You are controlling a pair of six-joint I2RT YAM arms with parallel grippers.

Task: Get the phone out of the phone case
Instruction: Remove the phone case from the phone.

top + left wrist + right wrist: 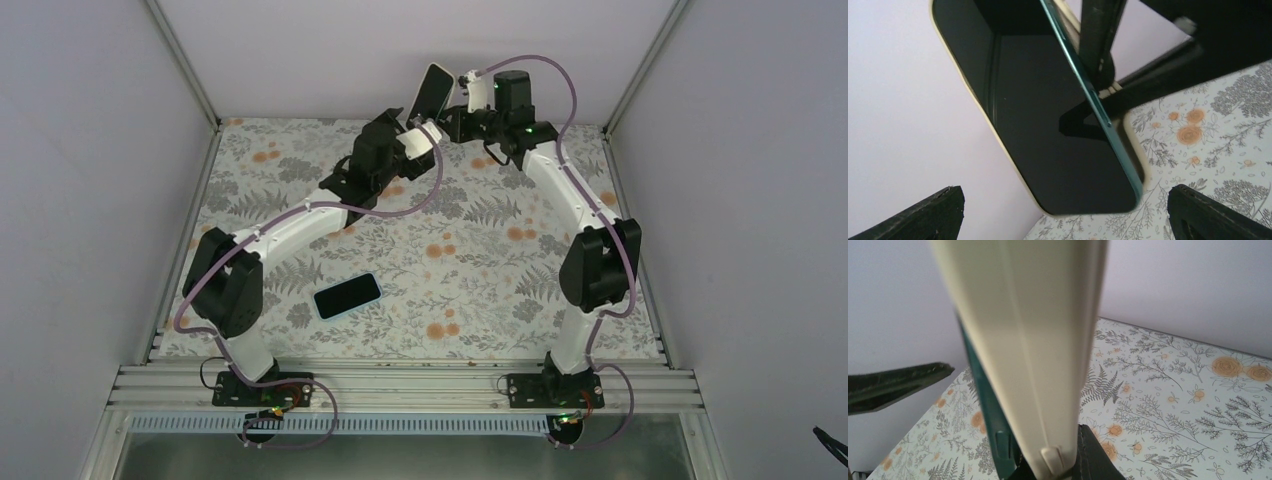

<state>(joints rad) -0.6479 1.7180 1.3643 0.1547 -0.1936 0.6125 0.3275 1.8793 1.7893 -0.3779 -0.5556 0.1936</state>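
Note:
My right gripper should next ease back off and release the case's long side between its fingers, as my left gripper is on either side of the phone.
The phone has a black screen and a teal edge, and sits in a cream phone case. On its right side the teal edge stands lifted out of the case rim. My right gripper is shut on the case and holds it up, tilted, at the back of the table. The right wrist view shows the cream case back, the teal phone edge and my right gripper clamped round them. My left gripper is open, with its fingers either side of the phone's lower end and not touching it.
A second phone with a dark screen and a light rim lies flat on the floral mat near the left arm. The back wall stands close behind the held phone. Metal frame posts mark the rear corners.

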